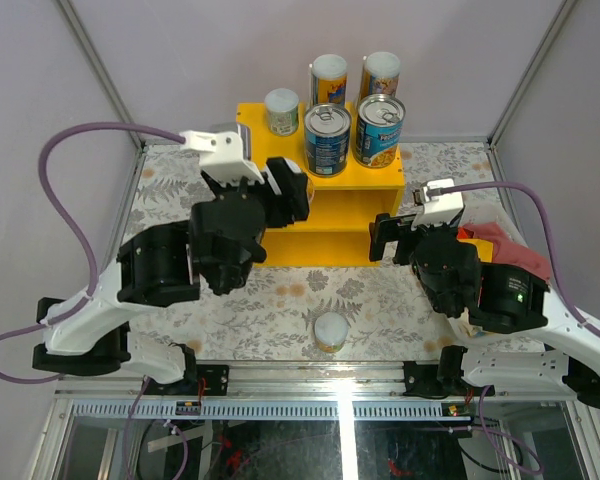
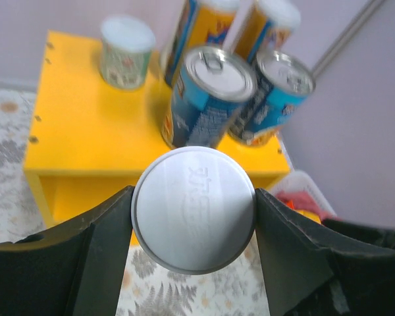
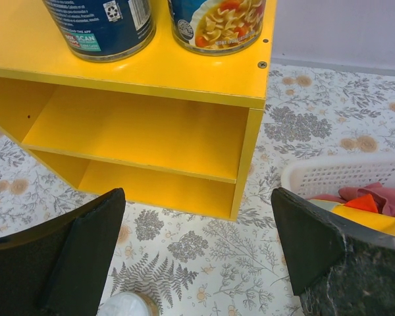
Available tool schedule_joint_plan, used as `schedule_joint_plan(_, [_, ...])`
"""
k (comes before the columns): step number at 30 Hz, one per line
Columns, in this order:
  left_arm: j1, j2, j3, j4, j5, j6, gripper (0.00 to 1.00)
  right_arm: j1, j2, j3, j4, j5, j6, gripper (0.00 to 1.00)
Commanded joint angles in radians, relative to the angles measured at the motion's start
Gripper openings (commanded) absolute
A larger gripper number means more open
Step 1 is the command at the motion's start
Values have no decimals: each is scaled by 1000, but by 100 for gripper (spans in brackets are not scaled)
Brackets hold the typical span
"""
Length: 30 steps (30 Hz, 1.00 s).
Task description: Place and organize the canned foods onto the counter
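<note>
I will next move my left gripper outward, lower the can onto the bare yellow spot beside the nearer blue-labelled tin and release it, as that front corner of the counter is empty.
My left gripper (image 2: 193,192) is shut on a small white-lidded can (image 2: 193,220), held above the patterned table just in front of the yellow counter (image 2: 85,125). In the top view this gripper (image 1: 283,195) hovers at the counter's front left. On the counter's top stand a small white-lidded can (image 1: 282,110), two tall cans (image 1: 329,78) (image 1: 380,72) and two blue-labelled tins (image 1: 327,140) (image 1: 378,130). Another small can (image 1: 330,332) stands on the table near the front edge. My right gripper (image 3: 197,194) is open and empty, facing the counter's open compartments (image 3: 145,131).
A white basket (image 3: 336,176) holding red and yellow cloth sits right of the counter, close to my right arm. Purple cables arc over both sides. A metal rail runs along the table's near edge (image 1: 310,372).
</note>
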Motion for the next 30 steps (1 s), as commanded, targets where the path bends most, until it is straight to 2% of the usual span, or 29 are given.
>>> schedule_joint_plan(1, [61, 83, 226, -96, -72, 152, 0, 7, 9, 41, 51, -17, -7, 99])
schedule_joint_plan(4, [148, 124, 302, -101, -5, 196, 0, 7, 9, 41, 54, -21, -7, 99])
schedule_joint_plan(10, [365, 192, 345, -111, 225, 208, 0, 7, 14, 44, 58, -30, -4, 99])
schedule_joint_plan(16, [505, 293, 416, -124, 380, 225, 0, 7, 18, 36, 71, -35, -5, 100])
schedule_joint_plan(21, [572, 328, 420, -122, 460, 219, 0, 7, 17, 28, 82, -37, -7, 100])
schedule_joint_plan(30, [613, 354, 400, -117, 505, 230, 0, 7, 20, 14, 105, -41, -18, 100])
